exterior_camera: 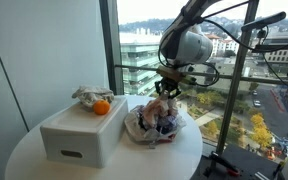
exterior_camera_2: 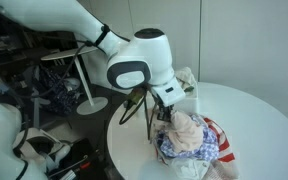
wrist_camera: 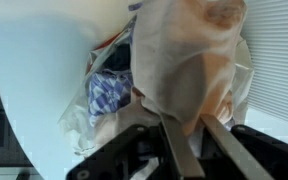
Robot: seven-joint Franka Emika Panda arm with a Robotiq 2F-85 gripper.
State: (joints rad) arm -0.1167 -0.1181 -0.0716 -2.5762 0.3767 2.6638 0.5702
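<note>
The gripper will next go down and outward over the pile of crumpled cloths and let go of the hanging peach fold there, because the pile lies below and outward.
My gripper (exterior_camera: 165, 92) hangs over a pile of crumpled cloths (exterior_camera: 152, 125) on the round white table (exterior_camera: 24, 160). In the wrist view the two fingers (wrist_camera: 192, 128) are shut on a fold of pale peach cloth (wrist_camera: 189, 50), which hangs lifted above the pile. Under it lie a blue-and-white checked cloth (wrist_camera: 109, 92) and a piece with red stripes (exterior_camera_2: 216, 135). In an exterior view the gripper (exterior_camera_2: 166, 112) sits over the top of the pile (exterior_camera_2: 192, 140).
A white box (exterior_camera: 82, 132) stands on the table beside the pile, with an orange (exterior_camera: 102, 107) and a small crumpled cloth (exterior_camera: 89, 95) on top. A tall window is right behind the table. A tripod and cables (exterior_camera_2: 79, 85) stand off the table.
</note>
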